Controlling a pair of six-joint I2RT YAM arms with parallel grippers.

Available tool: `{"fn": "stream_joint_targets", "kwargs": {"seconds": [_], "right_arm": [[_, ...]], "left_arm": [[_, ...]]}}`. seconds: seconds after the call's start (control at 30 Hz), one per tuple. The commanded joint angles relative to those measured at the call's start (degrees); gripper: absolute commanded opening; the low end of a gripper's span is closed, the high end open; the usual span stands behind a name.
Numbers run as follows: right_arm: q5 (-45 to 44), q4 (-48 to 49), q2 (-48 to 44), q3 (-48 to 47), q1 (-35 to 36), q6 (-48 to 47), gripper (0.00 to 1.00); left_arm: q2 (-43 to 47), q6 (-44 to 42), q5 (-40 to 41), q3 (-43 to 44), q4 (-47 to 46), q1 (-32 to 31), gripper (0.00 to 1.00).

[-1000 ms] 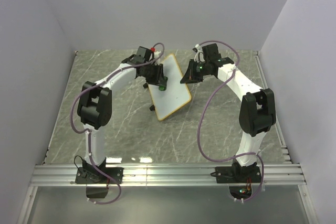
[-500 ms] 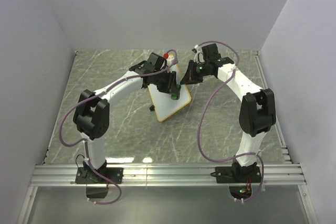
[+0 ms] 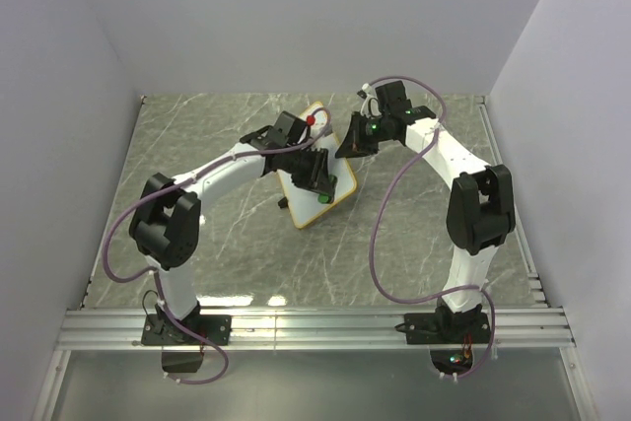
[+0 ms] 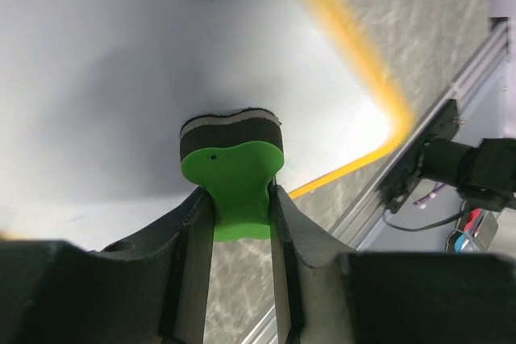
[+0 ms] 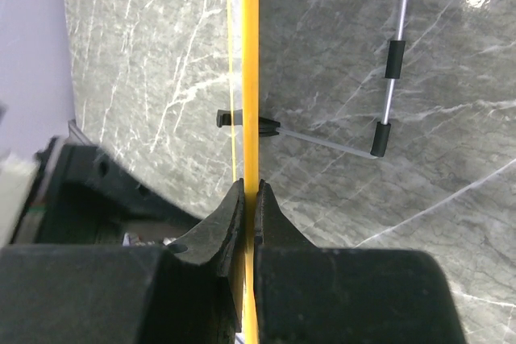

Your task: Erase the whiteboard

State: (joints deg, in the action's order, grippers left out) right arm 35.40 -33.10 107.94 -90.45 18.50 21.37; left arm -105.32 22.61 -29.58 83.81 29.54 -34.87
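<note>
I should next move my left gripper off the whiteboard (image 3: 335,173) and down to let go of the eraser, because there is bare marble below it and to its left in the top view.
The whiteboard (image 3: 335,173), white with a tan frame, stands tilted on the marble table's middle back. My right gripper (image 3: 347,148) is shut on its upper right frame edge; the right wrist view shows the frame edge-on (image 5: 251,78) between the jaws (image 5: 251,199). My left gripper (image 3: 321,191) is shut on the green bow-shaped eraser (image 3: 323,198), pressed on the board's lower part. In the left wrist view the eraser (image 4: 234,179) has its black felt against the white board surface (image 4: 105,78), near the board's rounded corner (image 4: 395,118). No scribbles show.
Grey walls close in the marble table (image 3: 197,155) on three sides. An aluminium rail (image 3: 315,327) with both arm bases runs along the near edge. The board's black feet (image 5: 242,121) and wire stand (image 5: 387,62) show in the right wrist view.
My left gripper has slid the eraser from the board's upper left, across it and down toward its lower corner. The right gripper and the board have stayed nearly still.
</note>
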Motion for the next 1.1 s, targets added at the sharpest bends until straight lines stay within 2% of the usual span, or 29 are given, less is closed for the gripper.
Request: {"fn": "stream_joint_targets", "kwargs": {"seconds": [0.0,0.1,0.27,0.53,0.63,0.67,0.7,0.73,0.77,0.8,0.93,1.07], "right_arm": [[0.5,-0.7,0.8,-2.2,1.4,0.0,0.00],[0.3,-1.0,0.5,-2.1,1.4,-0.2,0.00],[0.1,-0.8,0.4,-1.7,1.3,-0.2,0.00],[0.3,-0.9,1.3,-3.3,1.1,0.0,0.00],[-0.8,-1.3,1.4,-4.2,1.2,0.0,0.01],[-1.1,-1.8,1.5,-4.6,1.1,-0.4,0.28],[-1.7,-2.1,1.3,-4.9,1.2,-0.4,0.47],[-3.1,-2.4,1.0,-5.3,1.2,-0.6,0.59],[-4.0,-2.8,0.7,-5.6,1.0,-0.7,0.84],[-4.9,-3.1,0.4,-5.8,0.9,-0.7,0.94],[-10.3,-4.9,-1.9,-6.4,0.0,-0.5,0.98],[-15.7,-6.4,-5.0,-6.0,-1.9,1.0,1.00]], "left_arm": [[1.6,-0.7,2.9,-4.8,-0.4,2.3,0.00],[2.5,-1.0,4.3,-8.3,-2.0,5.1,0.00],[4.4,-0.6,6.8,-8.7,-2.4,11.4,0.00],[2.0,-3.1,8.6,2.6,2.9,13.3,0.00],[2.1,-2.1,13.5,6.5,4.4,13.4,0.00],[2.0,-1.8,15.7,7.4,5.0,13.6,0.00],[1.7,-1.2,18.6,9.2,6.8,13.8,0.00],[0.7,-0.6,24.9,10.1,8.3,14.5,0.00],[0.1,-0.2,28.0,11.6,9.6,15.0,0.00],[-0.6,-0.4,29.3,12.0,11.7,15.7,0.00],[-5.5,-1.4,36.6,12.6,17.0,19.2,0.00],[-7.3,-1.2,37.8,5.8,16.3,21.9,0.00]]}}
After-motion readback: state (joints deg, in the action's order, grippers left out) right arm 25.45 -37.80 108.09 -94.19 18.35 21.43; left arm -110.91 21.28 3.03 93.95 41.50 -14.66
